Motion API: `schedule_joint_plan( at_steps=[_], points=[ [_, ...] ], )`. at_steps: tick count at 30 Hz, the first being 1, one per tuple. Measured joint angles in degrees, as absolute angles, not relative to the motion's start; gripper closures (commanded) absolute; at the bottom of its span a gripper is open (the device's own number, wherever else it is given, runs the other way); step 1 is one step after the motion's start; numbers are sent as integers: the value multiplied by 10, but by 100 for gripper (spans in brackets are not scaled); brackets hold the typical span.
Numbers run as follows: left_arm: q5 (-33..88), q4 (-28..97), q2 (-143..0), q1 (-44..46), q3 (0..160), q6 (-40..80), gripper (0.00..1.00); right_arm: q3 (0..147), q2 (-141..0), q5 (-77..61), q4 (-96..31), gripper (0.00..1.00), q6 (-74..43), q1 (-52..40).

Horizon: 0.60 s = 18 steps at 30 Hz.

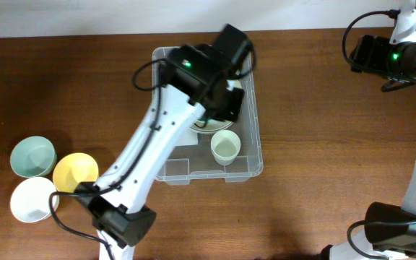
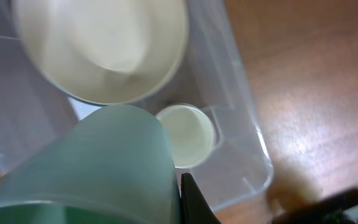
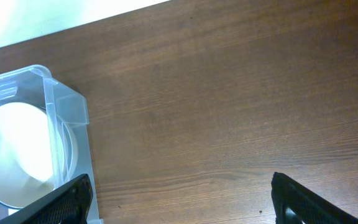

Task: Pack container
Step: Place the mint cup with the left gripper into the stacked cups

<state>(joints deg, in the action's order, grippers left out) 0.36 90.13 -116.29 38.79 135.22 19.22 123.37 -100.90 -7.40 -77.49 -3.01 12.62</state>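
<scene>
The pale green cup in my left gripper moves over the small pale cup (image 1: pixel 225 146), upright and empty, next. It then goes down for release into the small pale cup's opening.
The clear plastic container (image 1: pixel 255 148) stands at the table's middle. It also shows in the left wrist view (image 2: pixel 248 127) and the right wrist view (image 3: pixel 64 109). Inside it lie a white bowl (image 2: pixel 104 43), largely hidden under my left arm in the overhead view, and a small pale cup (image 1: pixel 225 146) that stands upright (image 2: pixel 188 134). My left gripper (image 1: pixel 226 101) hovers over the container, shut on a pale green cup (image 2: pixel 92 168); only one finger (image 2: pixel 192 202) shows. My right gripper (image 3: pixel 182 199) is open and empty above bare wood, to the right of the container.
A teal bowl (image 1: pixel 32 157), a yellow bowl (image 1: pixel 74 172) and a white bowl (image 1: pixel 33 199) sit clustered on the table at the front left. The right arm's base (image 1: pixel 388 235) stands at the front right.
</scene>
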Motion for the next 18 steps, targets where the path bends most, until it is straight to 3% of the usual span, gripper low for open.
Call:
schedule_joint_plan(
  at_steps=[18],
  points=[
    [15, 927, -1256, 420, 1351, 195, 99, 1234, -1009, -74, -776, 12, -30, 126]
  ],
)
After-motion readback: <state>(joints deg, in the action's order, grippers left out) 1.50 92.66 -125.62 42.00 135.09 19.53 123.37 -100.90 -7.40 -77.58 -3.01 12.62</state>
